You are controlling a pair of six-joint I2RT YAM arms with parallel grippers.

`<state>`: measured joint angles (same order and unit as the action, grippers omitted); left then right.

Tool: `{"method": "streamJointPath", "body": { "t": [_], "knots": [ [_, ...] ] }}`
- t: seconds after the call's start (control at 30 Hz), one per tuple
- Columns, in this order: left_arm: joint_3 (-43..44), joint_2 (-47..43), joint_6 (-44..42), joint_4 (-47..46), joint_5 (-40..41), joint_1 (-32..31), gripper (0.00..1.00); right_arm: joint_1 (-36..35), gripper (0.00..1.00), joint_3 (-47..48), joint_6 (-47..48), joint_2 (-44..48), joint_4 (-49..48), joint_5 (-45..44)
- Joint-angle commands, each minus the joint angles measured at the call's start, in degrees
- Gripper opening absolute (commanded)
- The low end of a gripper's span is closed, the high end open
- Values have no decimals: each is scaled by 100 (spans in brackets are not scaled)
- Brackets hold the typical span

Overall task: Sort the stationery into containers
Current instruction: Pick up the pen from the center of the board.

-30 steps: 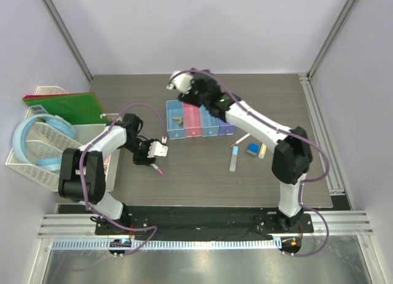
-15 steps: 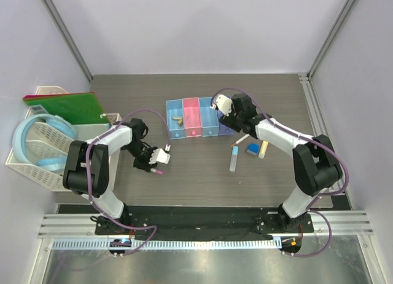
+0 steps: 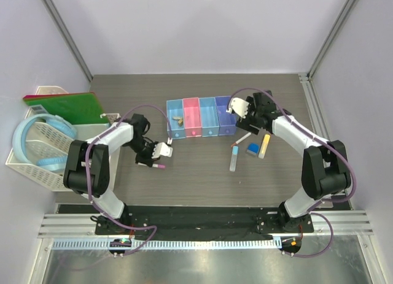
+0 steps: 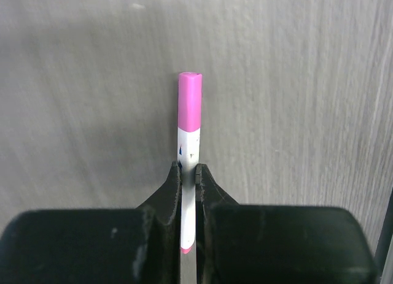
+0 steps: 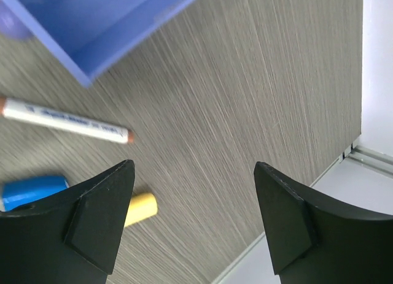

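I need to move my right gripper down and back next and turn it onto the bare end of the second white pen, because that pen lies slanted to the fingers.
My left gripper (image 4: 188, 170) is shut on a thin white pen (image 4: 189, 143) with a pink cap, low over the table; in the top view the left gripper (image 3: 153, 160) is left of the containers (image 3: 201, 117). The containers are a row of blue, pink, blue and purple bins, and a tan piece (image 3: 177, 120) lies in the leftmost one. My right gripper (image 3: 249, 119) hangs open beside the purple bin (image 5: 110, 20), holding nothing. Below it lie a second white pen (image 3: 242, 138), a pale blue tube (image 3: 233, 158), a blue block (image 3: 252, 149) and a yellow stick (image 3: 263, 146).
A white lattice basket (image 3: 37, 150) with a big blue hoop (image 3: 26, 140) and a green board (image 3: 61, 105) stands at the left edge. A metal rail (image 3: 319, 134) runs along the table's right side, close to the right gripper (image 5: 193, 167).
My left gripper has closed on the pink-capped pen. The right arm has swung from over the left bins to the right end of the row, above the loose items.
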<state>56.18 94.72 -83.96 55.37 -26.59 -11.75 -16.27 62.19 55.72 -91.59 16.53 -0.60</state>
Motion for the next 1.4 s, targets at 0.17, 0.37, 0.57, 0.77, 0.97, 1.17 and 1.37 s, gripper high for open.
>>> {"method": "streamJointPath", "body": {
  "t": [0.17, 0.37, 0.57, 0.77, 0.97, 1.17, 1.37],
  "knots": [
    [1561, -182, 2625, -754, -1216, -21, 0, 379, 88, 653, 1318, -341, 1150, 974],
    [1939, -59, 4940, -2493, -1165, -222, 0, 379, 89, 961, 1678, -851, 1528, 1255],
    [2431, 274, 6874, -3585, -761, -618, 0, 388, 89, 1084, 1828, -1264, 1563, 1361],
    [3160, 697, 7499, -3788, -427, -917, 0, 379, 82, 1260, 1950, -1519, 1677, 1536],
    [3460, 943, 7544, -3788, -233, -1066, 0, 344, 82, 1278, 2206, -1748, 1976, 1563],
    [3584, 987, 7605, -3797, 135, -1084, 0, 335, 83, 1304, 2434, -2011, 2240, 1554],
    [3768, 1128, 7842, -3850, 531, -1137, 0, 204, 56, 1234, 2444, -2231, 2371, 1537]
  ]
}}
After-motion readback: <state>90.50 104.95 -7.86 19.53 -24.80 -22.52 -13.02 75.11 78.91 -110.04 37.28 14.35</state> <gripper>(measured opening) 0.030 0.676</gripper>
